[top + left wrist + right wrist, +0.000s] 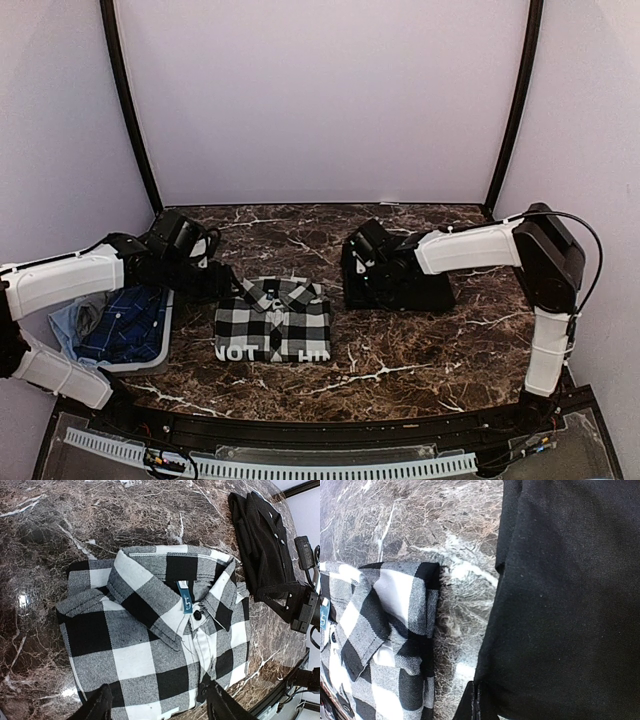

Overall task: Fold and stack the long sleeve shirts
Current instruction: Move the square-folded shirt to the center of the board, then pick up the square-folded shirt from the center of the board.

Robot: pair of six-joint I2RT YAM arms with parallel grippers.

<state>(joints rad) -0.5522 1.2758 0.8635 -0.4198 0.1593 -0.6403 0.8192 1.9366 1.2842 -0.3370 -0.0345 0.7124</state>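
The open fingers of the robot's left gripper will next go down around the check shirt's side edge by the basket (74,662), where folded cloth meets bare marble.
A folded black-and-white check shirt (272,320) lies at the table's middle, collar away from me, white letters on its near band. It fills the left wrist view (150,630). My left gripper (222,283) hovers at its far left corner. Its jaws are open and empty (160,707), with the fingers (97,705) spread over the cloth. A folded black shirt (400,282) lies to the right. My right gripper (358,268) sits at that shirt's left edge (560,605). Its dark fingertips (476,705) meet, shut, at the cloth's edge. I cannot tell if cloth is pinched.
A white basket (160,340) at the left holds a blue shirt (125,322) and pale cloth. Dark marble table (400,350) shows between the two folded shirts (455,605). The enclosure walls stand close behind and beside.
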